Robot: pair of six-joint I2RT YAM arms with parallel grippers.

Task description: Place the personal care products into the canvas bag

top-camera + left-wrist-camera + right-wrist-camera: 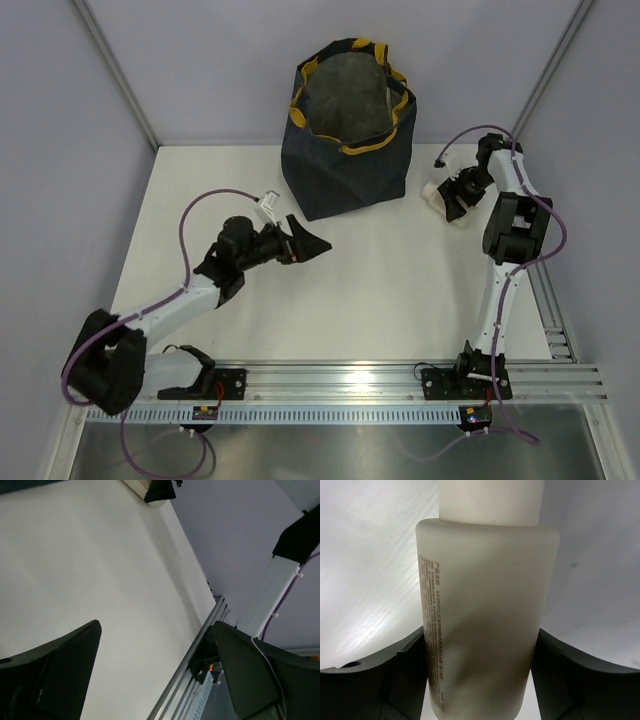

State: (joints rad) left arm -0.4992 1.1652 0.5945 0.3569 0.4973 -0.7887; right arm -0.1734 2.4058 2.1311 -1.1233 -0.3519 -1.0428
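Observation:
The cream bottle (434, 192) sits below the bag's mustard rim, so my right gripper will next lift over that rim and lower into the bag's opening (352, 100) to release it.
The canvas bag (340, 180), dark navy with a mustard rim, stands upright and open at the back middle of the table. To its right, my right gripper (452, 198) is shut on a cream bottle (434, 192) low over the table. In the right wrist view that cream bottle (485, 610), with fine print down its side, fills the gap between both dark fingers (405, 675), which press against its sides. My left gripper (308, 244) hangs open and holds nothing, in front of the bag's base. Its wrist view shows wide-apart fingers (60, 665) over bare table and the far cream bottle (139, 487).
An aluminium rail (350, 378) runs along the near edge with both arm bases on it. A second rail (560, 320) lines the right side. Grey walls close in the table at the back and sides.

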